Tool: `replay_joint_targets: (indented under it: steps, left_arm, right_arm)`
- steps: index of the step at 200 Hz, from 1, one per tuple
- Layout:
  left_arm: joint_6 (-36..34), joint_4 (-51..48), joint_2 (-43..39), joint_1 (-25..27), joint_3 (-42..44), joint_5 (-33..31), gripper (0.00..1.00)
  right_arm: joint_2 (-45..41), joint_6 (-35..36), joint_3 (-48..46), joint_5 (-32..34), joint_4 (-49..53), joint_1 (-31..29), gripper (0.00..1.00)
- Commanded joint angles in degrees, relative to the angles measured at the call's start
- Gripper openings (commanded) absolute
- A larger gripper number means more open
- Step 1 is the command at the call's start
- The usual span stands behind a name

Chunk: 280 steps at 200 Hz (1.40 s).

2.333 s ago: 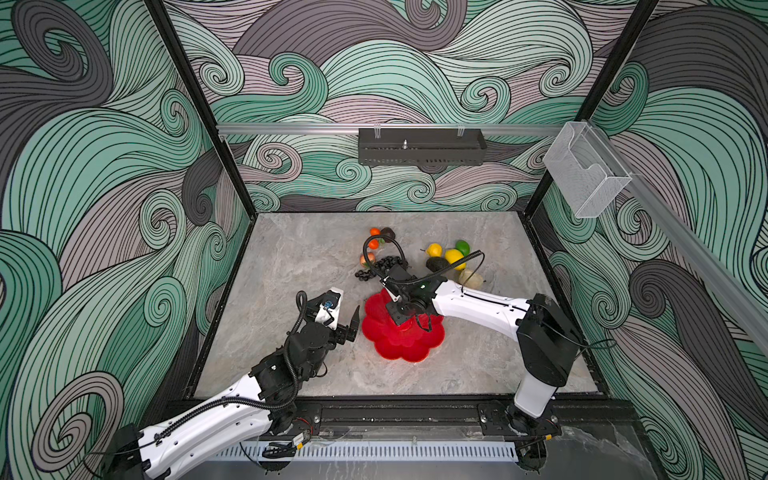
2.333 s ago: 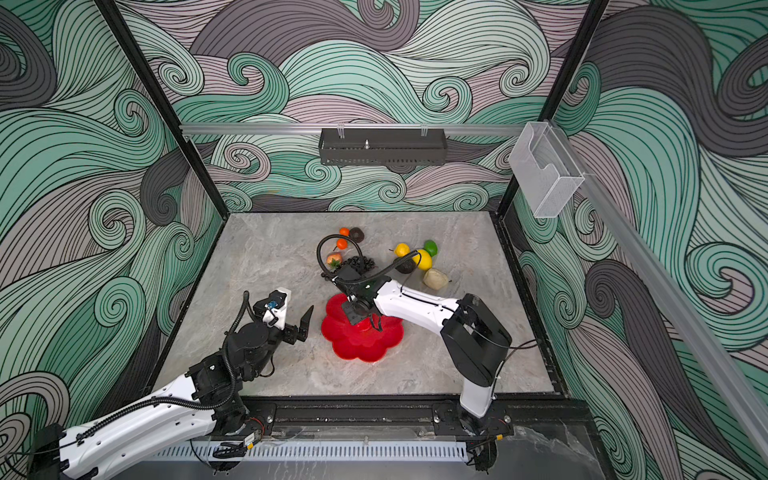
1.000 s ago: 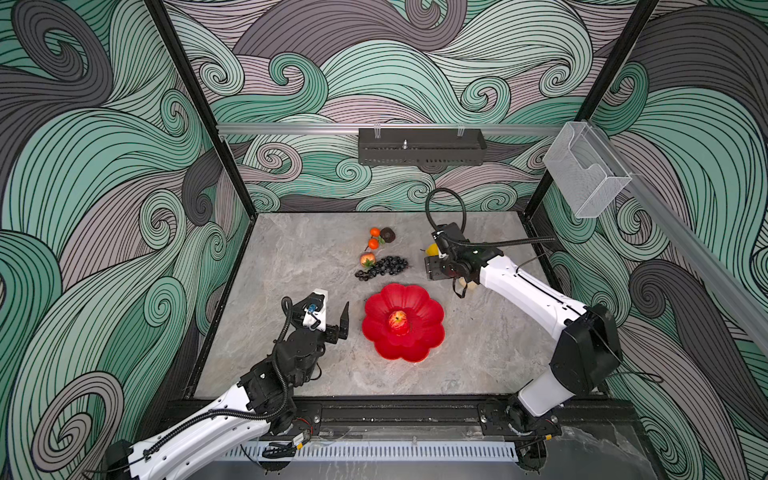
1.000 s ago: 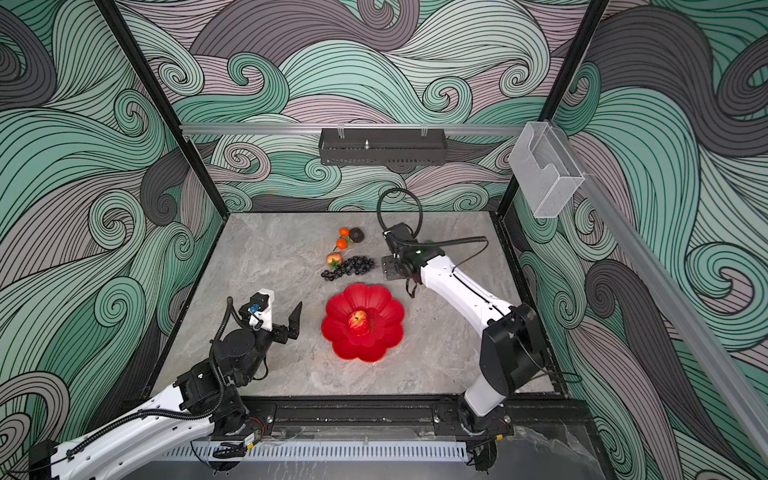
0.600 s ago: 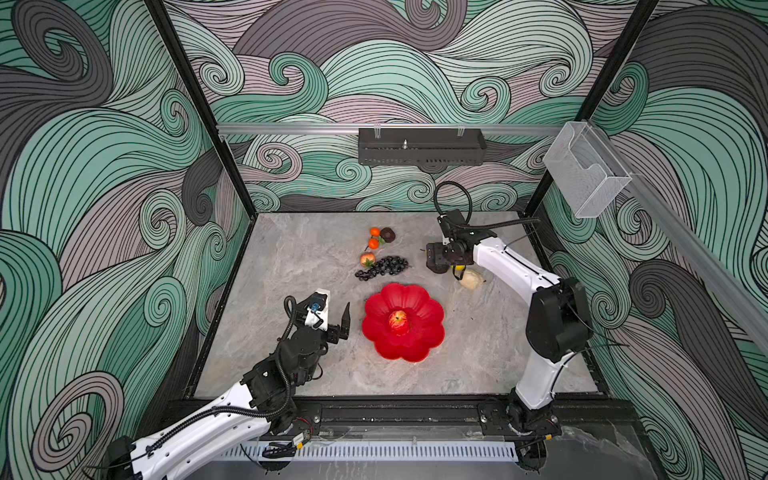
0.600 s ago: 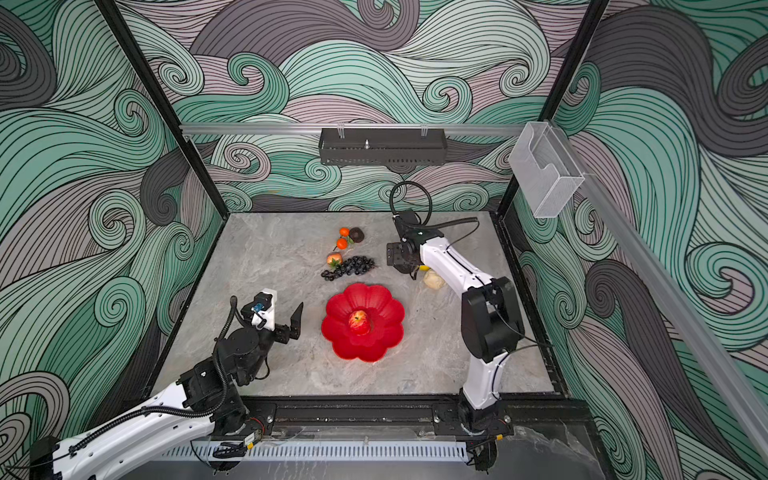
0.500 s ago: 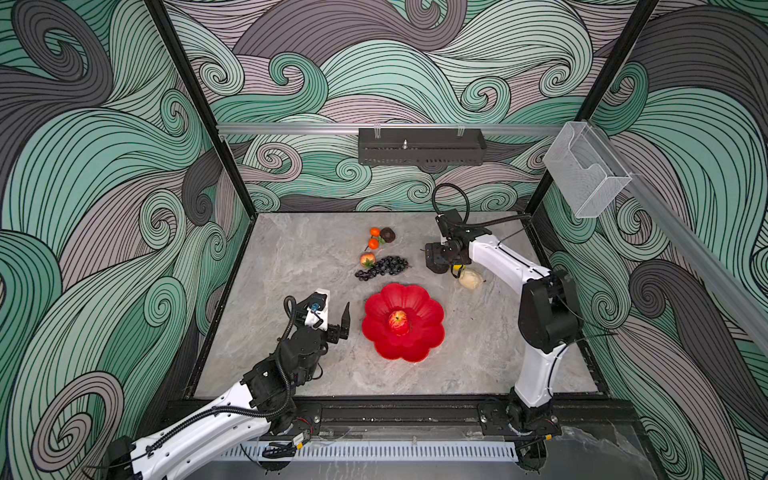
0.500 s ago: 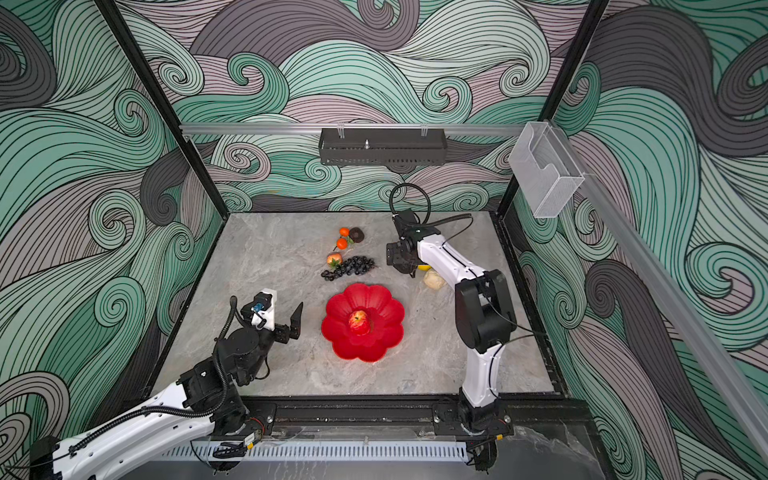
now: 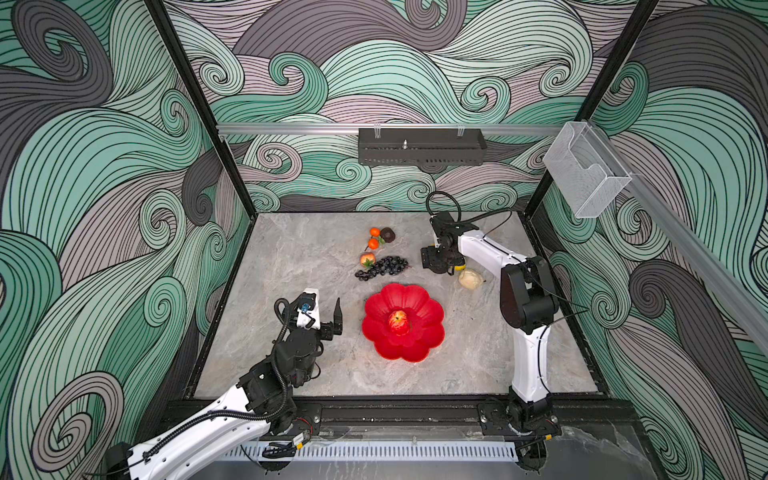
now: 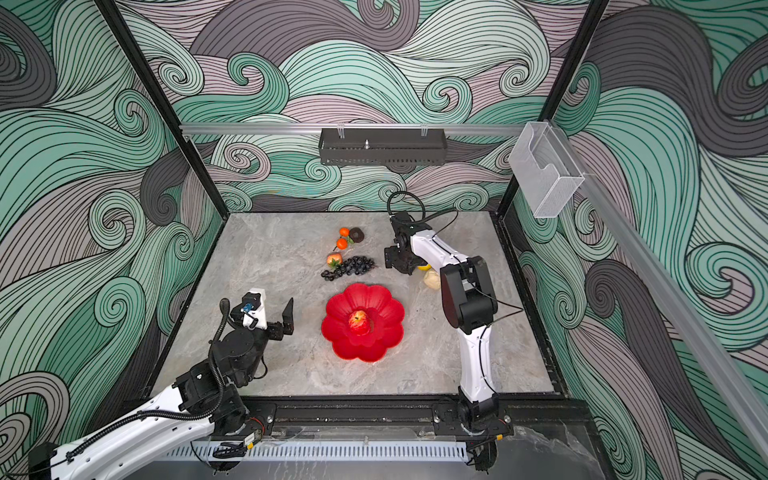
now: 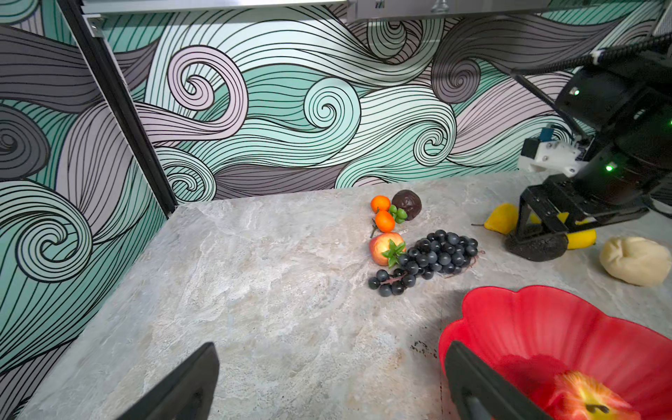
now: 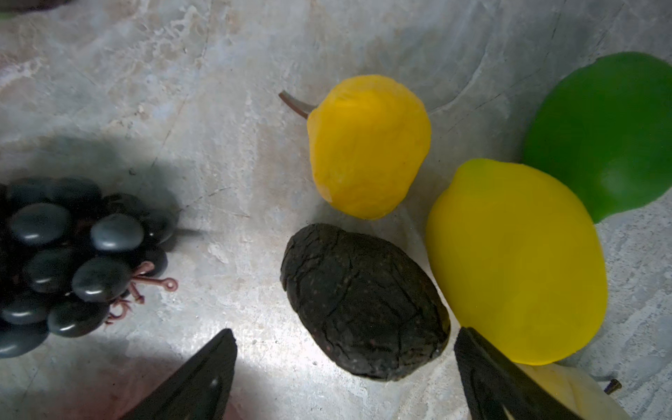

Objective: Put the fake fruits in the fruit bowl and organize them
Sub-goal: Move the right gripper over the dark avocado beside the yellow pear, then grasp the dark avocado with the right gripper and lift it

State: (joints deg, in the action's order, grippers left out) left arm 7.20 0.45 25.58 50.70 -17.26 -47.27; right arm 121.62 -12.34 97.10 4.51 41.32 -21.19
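Observation:
The dark avocado still lies below my open fingers. My right gripper will next lower with its open fingers on both sides of the avocado's thick body (image 12: 374,311) and close there.
The red flower-shaped fruit bowl (image 9: 419,347) sits mid-table with a red apple (image 9: 398,322) in it. My right gripper (image 12: 345,338) is open, low over a dark avocado (image 12: 363,302) that lies between its jaws, untouched. Beside it lie a yellow pear (image 12: 367,145), a lemon (image 12: 516,258), a lime (image 12: 603,134) and a cream pear (image 9: 470,278). The black grape bunch (image 9: 382,267), a small reddish fruit (image 9: 367,260), two tangerines (image 9: 374,237) and another dark fruit (image 9: 388,235) lie behind the bowl. My left gripper (image 9: 326,309) hovers open and empty left of the bowl.
Patterned walls close the table on three sides, with black corner posts (image 9: 199,108). A black rail box (image 9: 422,146) hangs on the back wall and a white wire-mesh holder (image 9: 584,170) on the right wall. The right arm's elbow (image 9: 525,297) stands right of the bowl.
The right gripper left the bowl, where the apple now lies, swung to the back-right fruits and settled over the avocado with jaws opened wider. The left arm drew back slightly.

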Motion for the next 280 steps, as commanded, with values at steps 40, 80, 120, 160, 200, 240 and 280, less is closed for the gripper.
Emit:
replay_joint_targets:
  steps: [40,80,120,160,200,240,280]
  left_arm:
    - [1.2,0.9,-1.6,-1.2,1.2,-2.5,0.99]
    - [1.3,0.7,-1.0,-1.4,0.9,-1.9,0.99]
    - [1.3,0.6,-1.3,-1.5,0.9,-1.6,0.99]
    - [1.2,0.6,-1.5,-1.7,1.1,-1.6,0.99]
    - [1.4,0.8,-1.5,-1.8,1.3,-1.4,0.99]
    - [1.4,1.2,-0.8,-2.0,1.3,-0.8,0.99]
    - [1.9,3.3,2.1,-2.7,1.5,0.5,0.99]
  right_arm:
    - [-0.2,2.1,0.2,-1.9,2.9,-3.5,0.84]
    - [0.0,2.3,0.5,1.5,2.9,-3.7,0.85]
    - [3.6,1.5,4.5,2.7,5.0,-3.7,0.92]
    - [7.7,0.7,9.3,2.3,5.9,-3.6,0.84]
    - [9.6,0.1,10.9,2.0,6.1,-3.5,0.74]
    - [10.0,0.5,10.9,2.3,6.1,-3.5,0.6]
    - [7.4,0.7,9.4,1.7,6.1,-3.6,0.53]
